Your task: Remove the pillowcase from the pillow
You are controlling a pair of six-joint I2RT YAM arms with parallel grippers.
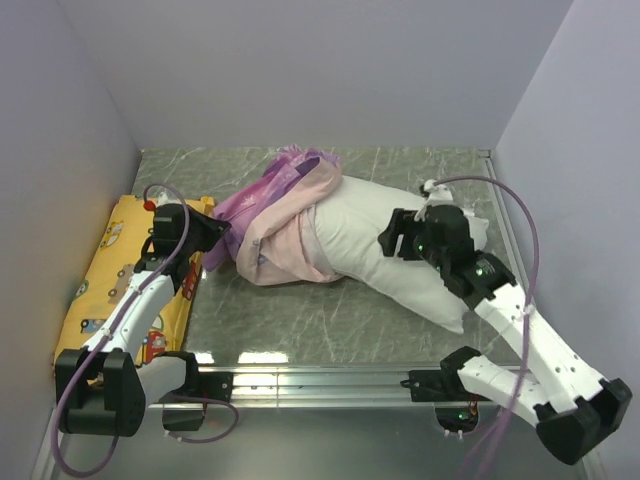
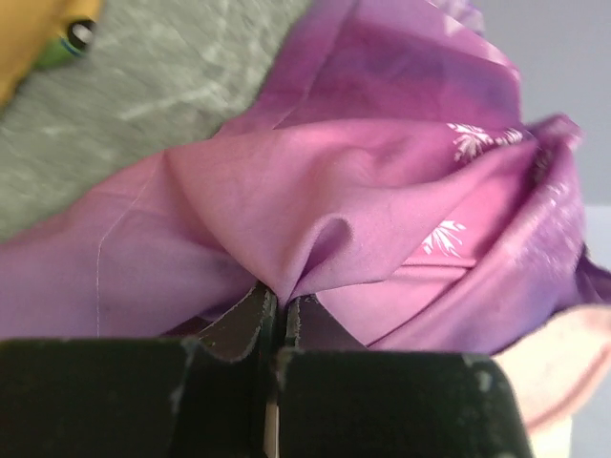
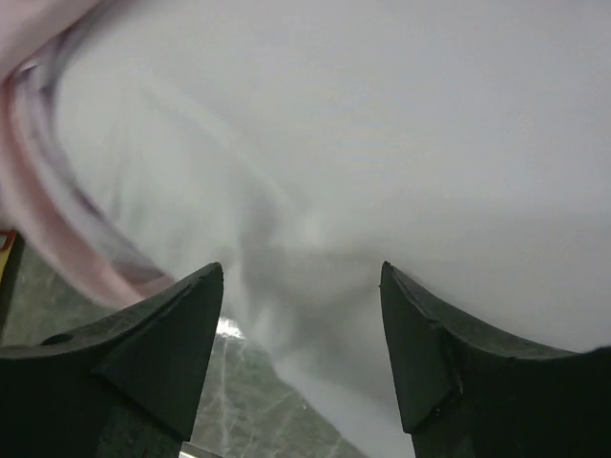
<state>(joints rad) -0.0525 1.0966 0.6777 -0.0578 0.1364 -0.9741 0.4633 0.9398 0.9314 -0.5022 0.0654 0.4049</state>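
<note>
The pillowcase (image 1: pixel 280 215) still covers the pillow's end. So my left gripper lifts the fold up and outward next, above the rest of the bunched pillowcase, and lets it go.
The white pillow (image 1: pixel 370 245) lies across the middle of the table, its right part bare. The purple-pink pillowcase (image 1: pixel 280 215) is bunched over the pillow's left end, its pale pink inside turned out. My left gripper (image 1: pixel 212 232) is shut on a fold of the pillowcase (image 2: pixel 315 219) at its left edge; the fabric is pinched between the fingertips (image 2: pixel 253 315). My right gripper (image 1: pixel 392 240) is open over the bare pillow (image 3: pixel 363 143), its fingers (image 3: pixel 181 315) spread just above the white surface. The pillowcase's pink edge (image 3: pixel 38 200) shows at the left.
A yellow vehicle-print cushion (image 1: pixel 105 275) lies along the left wall, under the left arm. Grey marble tabletop (image 1: pixel 300 320) shows in front of the pillow. A metal rail (image 1: pixel 320 380) runs along the near edge. Walls close in on the left, back and right.
</note>
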